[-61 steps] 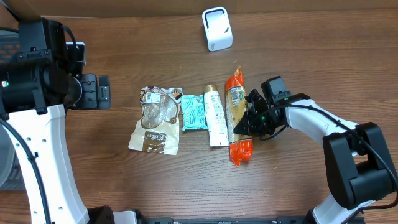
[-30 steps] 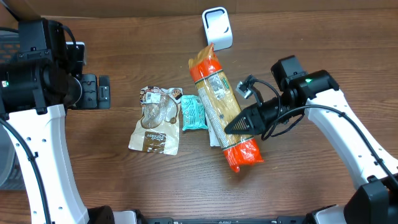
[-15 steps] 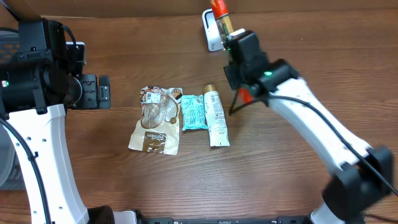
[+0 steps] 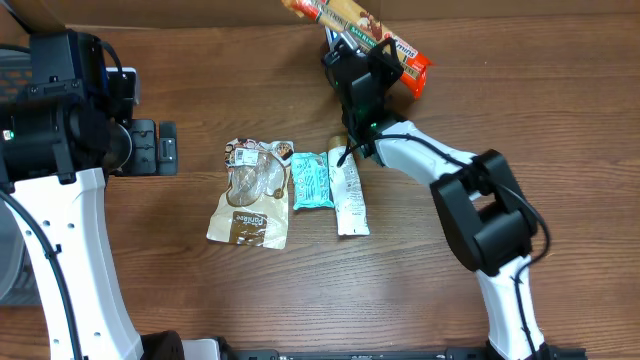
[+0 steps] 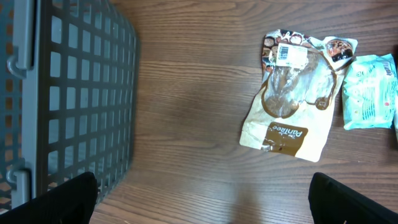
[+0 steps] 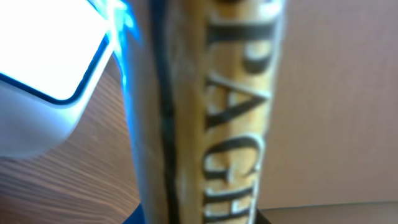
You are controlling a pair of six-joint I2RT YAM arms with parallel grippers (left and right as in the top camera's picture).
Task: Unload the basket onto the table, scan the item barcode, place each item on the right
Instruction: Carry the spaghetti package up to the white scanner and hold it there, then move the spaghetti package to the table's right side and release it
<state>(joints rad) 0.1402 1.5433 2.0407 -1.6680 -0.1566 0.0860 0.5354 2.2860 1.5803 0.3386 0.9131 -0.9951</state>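
Note:
The pack point(image 4: 352, 27) should come free on empty wood below my right gripper and to its right in the overhead view, so my right gripper needs to swing back and down next.
A long spaghetti pack point(image 4: 352, 27) with orange-red ends is held in the air at the back of the table, lying slantwise over the white scanner point(image 4: 333, 40), which is mostly hidden beneath it. My right gripper point(image 4: 372, 55) is shut on the pack. In the right wrist view the pack point(image 6: 230, 112) fills the frame, its printed letters blurred, with the scanner's white face point(image 6: 43, 56) close at the left. My left gripper point(image 5: 205, 208) hangs open over bare wood at the far left, holding nothing.
A brown pouch point(image 4: 250, 195), a teal packet point(image 4: 310, 180) and a white tube point(image 4: 347, 195) lie side by side mid-table. A grey mesh basket point(image 5: 68, 93) stands at the left edge, beside my left arm.
My right arm has lifted the spaghetti pack off the table, swung it to the back and turned it across the scanner. The left arm has stayed put.

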